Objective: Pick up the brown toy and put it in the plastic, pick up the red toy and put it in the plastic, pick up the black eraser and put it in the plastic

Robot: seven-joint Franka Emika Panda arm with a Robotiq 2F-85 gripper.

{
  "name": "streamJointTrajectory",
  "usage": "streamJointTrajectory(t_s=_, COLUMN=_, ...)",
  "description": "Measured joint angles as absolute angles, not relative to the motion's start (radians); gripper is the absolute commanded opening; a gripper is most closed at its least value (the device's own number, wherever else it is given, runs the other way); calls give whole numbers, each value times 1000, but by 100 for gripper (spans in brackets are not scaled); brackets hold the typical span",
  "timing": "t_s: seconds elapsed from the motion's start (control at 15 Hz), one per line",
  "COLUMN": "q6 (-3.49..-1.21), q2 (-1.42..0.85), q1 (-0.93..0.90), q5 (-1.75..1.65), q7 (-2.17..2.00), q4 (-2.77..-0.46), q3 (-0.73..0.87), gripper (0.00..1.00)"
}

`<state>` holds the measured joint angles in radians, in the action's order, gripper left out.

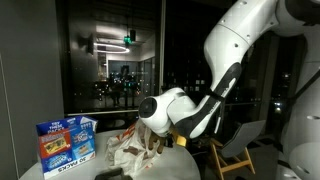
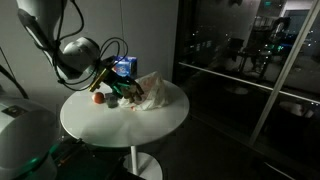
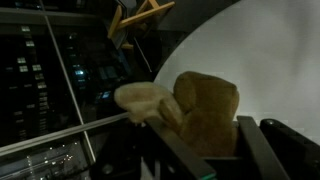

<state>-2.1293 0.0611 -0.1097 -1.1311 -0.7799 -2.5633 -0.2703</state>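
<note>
The wrist view shows bare table under my gripper. I need to move it outward and down over the crumpled plastic bag (image 1: 128, 155) to release the brown toy.
In the wrist view my gripper (image 3: 206, 138) is shut on the brown plush toy (image 3: 205, 105), which fills the gap between the two dark fingers. In an exterior view the gripper (image 2: 113, 82) hangs just above the round white table (image 2: 150, 120), left of the crumpled clear plastic bag (image 2: 152, 92). The red toy (image 2: 98, 97) lies on the table below the gripper. In an exterior view the gripper (image 1: 152, 135) is beside the plastic bag (image 1: 128, 155). A dark flat object (image 1: 110, 174), possibly the black eraser, lies at the table's near edge.
A blue printed box (image 1: 65, 143) (image 2: 125, 67) stands on the table, also showing behind the gripper. A wooden chair (image 1: 240, 140) stands beside the table. Dark glass windows (image 2: 250, 60) surround the scene.
</note>
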Motion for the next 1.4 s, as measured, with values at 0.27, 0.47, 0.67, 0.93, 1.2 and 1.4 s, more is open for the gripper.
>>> streamJointTrajectory(t_s=0.27, q6=-2117, q2=-60, q1=-136, q5=-1142, q7=-769, q4=-2441, q3=-256, gripper=0)
streamJointTrajectory(t_s=0.47, q6=-2037, q2=-149, q1=-147, q5=-1157, q7=-775, q4=-2331, q3=-233, gripper=0)
streamJointTrajectory(t_s=0.67, q6=-1976, q2=-214, q1=-157, q5=-1153, q7=-760, q4=-2255, q3=-216, gripper=1)
streamJointTrajectory(t_s=0.93, q6=-2002, q2=-280, q1=-164, q5=-1003, q7=-578, q4=-2205, q3=-221, gripper=0)
streamJointTrajectory(t_s=1.2, q6=-2003, q2=-339, q1=-197, q5=-945, q7=-488, q4=-2151, q3=-220, gripper=0)
streamJointTrajectory(t_s=1.4, q6=-2006, q2=-363, q1=-217, q5=-925, q7=-456, q4=-2121, q3=-218, gripper=1)
